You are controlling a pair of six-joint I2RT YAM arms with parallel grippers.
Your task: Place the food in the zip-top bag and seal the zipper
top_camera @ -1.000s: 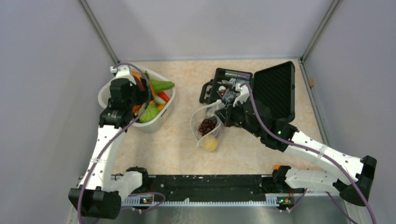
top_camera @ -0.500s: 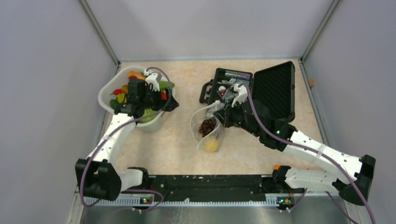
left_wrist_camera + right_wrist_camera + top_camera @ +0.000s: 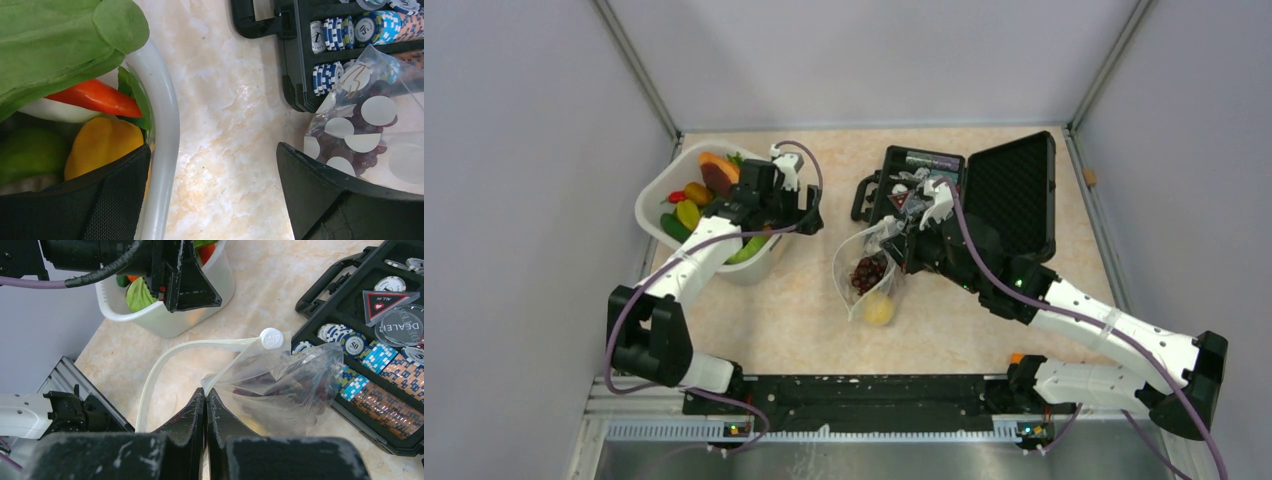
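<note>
The brown round piece (image 3: 699, 194) lies uncovered to the left of my left gripper in the top view. So my left gripper will move across the basket and down onto it.
The zip-top bag (image 3: 864, 275) lies mid-table, its mouth held agape, with dark grapes (image 3: 865, 270) and a yellow lemon (image 3: 879, 308) inside. My right gripper (image 3: 206, 392) is shut on the bag's mouth edge, where the whitish zipper (image 3: 160, 365) curves away to its round slider (image 3: 271, 338). My left gripper (image 3: 811, 216) hangs open over the right rim of the white basket (image 3: 652, 200), nothing between its fingers (image 3: 115, 200). More food fills the basket: green leaves (image 3: 60, 45), a red pepper (image 3: 100, 97) and a yellow piece (image 3: 100, 142).
A black hard case (image 3: 1014, 190) stands open behind the bag, holding poker chips (image 3: 345, 30) and a dealer button (image 3: 402, 326). Its handle (image 3: 862, 197) points toward the basket. Grey walls close in the table on three sides.
My left arm has swung right from over the basket's middle to its right rim, toward the bag, its gripper still open. The right arm and bag have stayed put.
</note>
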